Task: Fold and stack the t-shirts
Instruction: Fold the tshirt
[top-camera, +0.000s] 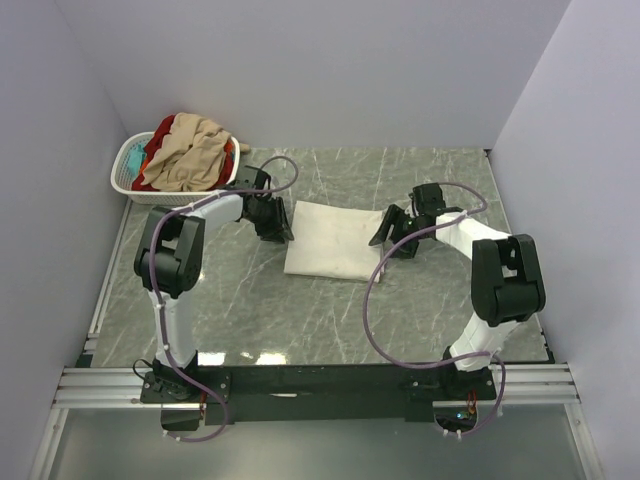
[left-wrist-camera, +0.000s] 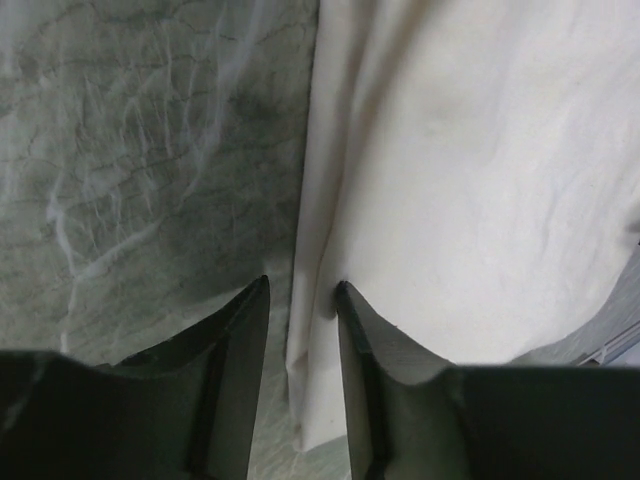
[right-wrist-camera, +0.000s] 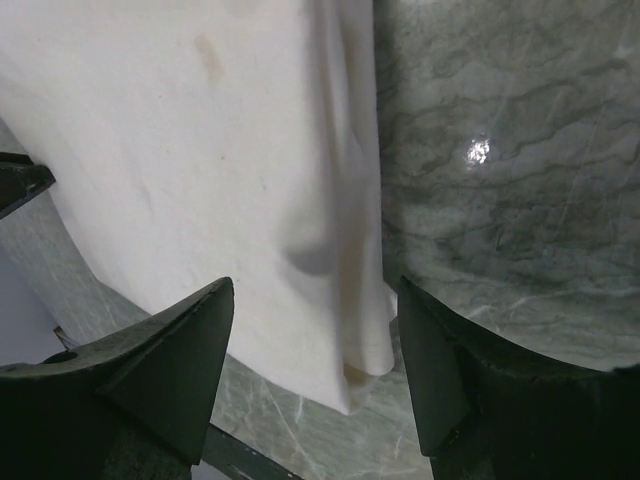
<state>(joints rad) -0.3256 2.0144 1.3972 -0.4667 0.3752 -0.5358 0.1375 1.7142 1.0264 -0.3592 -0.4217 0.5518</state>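
My right gripper will go down next, moving gently toward the left in the top view, onto the shirt's side edge (top-camera: 382, 254) (right-wrist-camera: 346, 262), because that edge runs between its open fingers.
A cream-white t-shirt (top-camera: 335, 240) lies folded into a flat rectangle in the middle of the marble table. My left gripper (top-camera: 275, 228) is at its left edge; in the left wrist view the gripper (left-wrist-camera: 302, 290) has its jaws a narrow gap apart around the shirt's (left-wrist-camera: 480, 180) folded edge, with the right fingertip (left-wrist-camera: 345, 300) touching the cloth. My right gripper (top-camera: 390, 232) is at the shirt's right edge; in the right wrist view it (right-wrist-camera: 315, 290) is wide open, straddling the near corner of the shirt (right-wrist-camera: 180, 130). Tan (top-camera: 190, 155), red (top-camera: 165, 130) and teal (top-camera: 133, 158) shirts lie in the basket.
A white slotted laundry basket (top-camera: 122, 180) stands at the back left corner against the wall. White walls close in the table on the left, back and right. The arm bases sit on a black rail (top-camera: 320, 380) at the near edge.
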